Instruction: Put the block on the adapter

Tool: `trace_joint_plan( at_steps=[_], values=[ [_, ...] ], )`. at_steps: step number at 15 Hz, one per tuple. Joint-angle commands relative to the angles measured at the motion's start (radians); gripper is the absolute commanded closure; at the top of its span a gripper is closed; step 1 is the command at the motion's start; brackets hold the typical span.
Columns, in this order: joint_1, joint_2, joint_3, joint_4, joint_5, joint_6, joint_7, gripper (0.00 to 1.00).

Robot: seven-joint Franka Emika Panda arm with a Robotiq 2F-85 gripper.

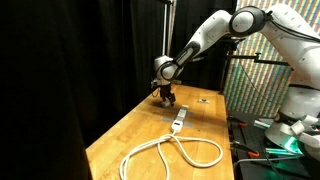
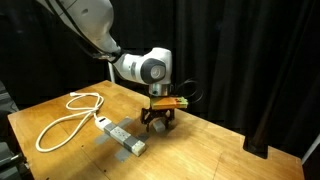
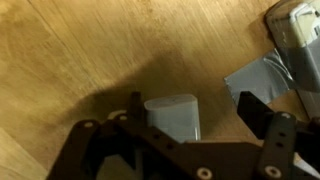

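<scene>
The pale block [image 3: 174, 117] is already between my gripper's fingers, close to one of them, so my gripper will stay low over the table and close them onto it.
The block [image 3: 172, 116] is a small pale whitish piece on the wooden table. In the wrist view it lies between my jaws, close to one finger, with a clear gap to the other. My gripper [image 3: 190, 102] is open and low over the table in both exterior views [image 1: 168, 98] [image 2: 160, 122]. There the block is visible under it. The adapter [image 1: 178, 122] [image 2: 120, 137] is white and elongated and lies a short way from the gripper. Its end shows at the wrist view's top right corner [image 3: 295, 35].
The long white cable [image 1: 170, 152] [image 2: 62, 122] loops from the adapter across the wooden table [image 1: 130, 140]. A small dark flat object [image 1: 203, 99] lies near the table's far edge. Black curtains stand behind the table.
</scene>
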Motion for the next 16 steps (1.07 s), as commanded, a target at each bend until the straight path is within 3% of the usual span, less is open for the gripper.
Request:
trace_joint_plan(
  at_steps=[1,7,12,16],
  values=[
    [-0.024,0.027,0.028,0.029,0.033,0.02,-0.049,0.3],
    [-0.028,0.041,0.032,0.063,0.041,0.019,-0.081,0.74],
    [-0.021,0.041,0.018,0.076,0.031,-0.032,-0.099,0.77],
    [0.02,0.009,-0.028,0.073,-0.029,-0.152,-0.072,0.77]
  ],
)
